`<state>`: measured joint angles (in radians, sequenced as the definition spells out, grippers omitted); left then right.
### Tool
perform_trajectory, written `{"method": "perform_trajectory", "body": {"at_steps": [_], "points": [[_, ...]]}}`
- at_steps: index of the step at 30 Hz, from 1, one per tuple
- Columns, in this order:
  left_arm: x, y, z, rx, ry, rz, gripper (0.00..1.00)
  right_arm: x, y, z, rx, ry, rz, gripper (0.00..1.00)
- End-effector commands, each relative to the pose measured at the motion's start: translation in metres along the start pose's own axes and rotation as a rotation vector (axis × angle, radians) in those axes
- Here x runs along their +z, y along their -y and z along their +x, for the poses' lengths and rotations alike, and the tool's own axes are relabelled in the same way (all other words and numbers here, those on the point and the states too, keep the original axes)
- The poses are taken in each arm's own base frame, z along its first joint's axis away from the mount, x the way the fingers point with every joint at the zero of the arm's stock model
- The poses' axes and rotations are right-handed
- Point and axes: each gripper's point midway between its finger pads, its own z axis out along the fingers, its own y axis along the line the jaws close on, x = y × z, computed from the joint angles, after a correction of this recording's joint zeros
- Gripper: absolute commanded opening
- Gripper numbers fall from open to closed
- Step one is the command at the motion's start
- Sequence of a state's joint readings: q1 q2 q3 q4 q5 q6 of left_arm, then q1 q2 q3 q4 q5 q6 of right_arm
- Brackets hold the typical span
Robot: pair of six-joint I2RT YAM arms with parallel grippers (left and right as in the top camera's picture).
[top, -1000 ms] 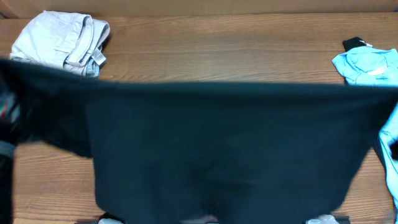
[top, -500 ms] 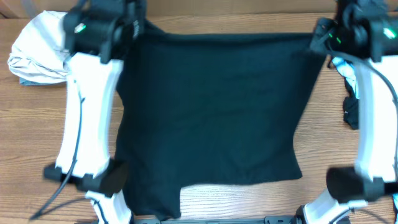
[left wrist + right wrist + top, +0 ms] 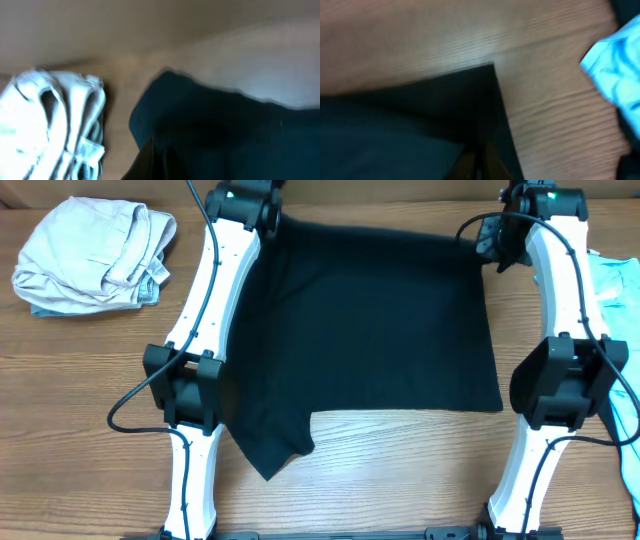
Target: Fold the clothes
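Note:
The shirt's far corner comes back toward my base and down onto the black fabric [image 3: 225, 135] next, and my left gripper releases it, since the shirt's body lies spread there.
The large black shirt [image 3: 370, 330] is held spread over the middle of the wooden table, one sleeve sticking out at the front left. My left gripper [image 3: 262, 220] is shut on the shirt's far left corner, and my right gripper [image 3: 487, 242] is shut on its far right corner. In the left wrist view the black fabric [image 3: 225, 135] fills the lower right and the closed fingers [image 3: 155, 160] pinch it. In the right wrist view a black corner [image 3: 470, 100] runs into the closed fingers [image 3: 477, 162]. A beige garment [image 3: 95, 255] lies bunched at the far left. A light blue piece [image 3: 615, 290] lies at the right edge.
The beige garment also shows in the left wrist view [image 3: 50, 125], close to the shirt's corner. The light blue piece shows in the right wrist view [image 3: 615, 75]. Both white arms stretch from the front edge to the back of the table [image 3: 80, 420], flanking the shirt.
The shirt, held up close to the overhead camera a second ago, has been carried back and partly laid on the table, its far edge still held up. Both arms have moved to the far corners.

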<state>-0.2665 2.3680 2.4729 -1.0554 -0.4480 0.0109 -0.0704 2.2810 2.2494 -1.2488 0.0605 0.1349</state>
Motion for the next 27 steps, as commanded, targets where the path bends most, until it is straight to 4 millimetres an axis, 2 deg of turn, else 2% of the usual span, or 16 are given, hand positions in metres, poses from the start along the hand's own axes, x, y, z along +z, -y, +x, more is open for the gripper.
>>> {"method": "perform_trajectory", "body": {"at_steps": [1,5,8,15,18,19,20,21,22,23,25,27], "points": [[-0.011,0.004,0.010,0.009,-0.046,0.066,0.04,-0.006,-0.005,0.008,-0.015,-0.028,-0.029,0.04],[-0.015,0.018,0.053,0.002,-0.218,0.156,0.04,0.002,0.001,0.027,-0.012,-0.105,-0.015,0.04],[-0.017,0.031,0.077,0.023,-0.316,0.234,0.04,0.013,0.009,0.042,-0.002,-0.160,-0.002,0.04],[-0.014,0.043,0.114,0.063,-0.472,0.279,0.05,0.038,0.023,0.081,0.012,-0.290,0.027,0.04],[-0.015,0.043,0.131,0.085,-0.543,0.276,0.11,0.039,0.027,0.091,0.018,-0.328,0.032,0.05],[-0.016,0.042,0.135,0.091,-0.561,0.274,0.23,0.038,0.028,0.092,0.018,-0.333,0.033,0.14],[-0.018,0.042,0.138,0.095,-0.575,0.274,0.46,0.036,0.028,0.093,0.018,-0.336,0.033,0.27],[-0.020,0.041,0.141,0.099,-0.588,0.273,0.58,0.034,0.027,0.093,0.019,-0.337,0.028,0.42],[-0.022,0.040,0.144,0.104,-0.602,0.272,0.65,0.031,0.025,0.093,0.021,-0.337,0.017,0.57],[-0.025,0.037,0.147,0.112,-0.620,0.264,0.75,0.023,0.021,0.092,0.025,-0.334,-0.005,0.80],[-0.034,0.032,0.151,0.122,-0.646,0.255,0.79,0.007,0.013,0.087,0.031,-0.314,-0.054,0.92],[-0.044,0.031,0.145,0.098,-0.625,0.274,0.80,-0.016,0.006,0.080,0.035,-0.273,-0.098,0.96]]}}
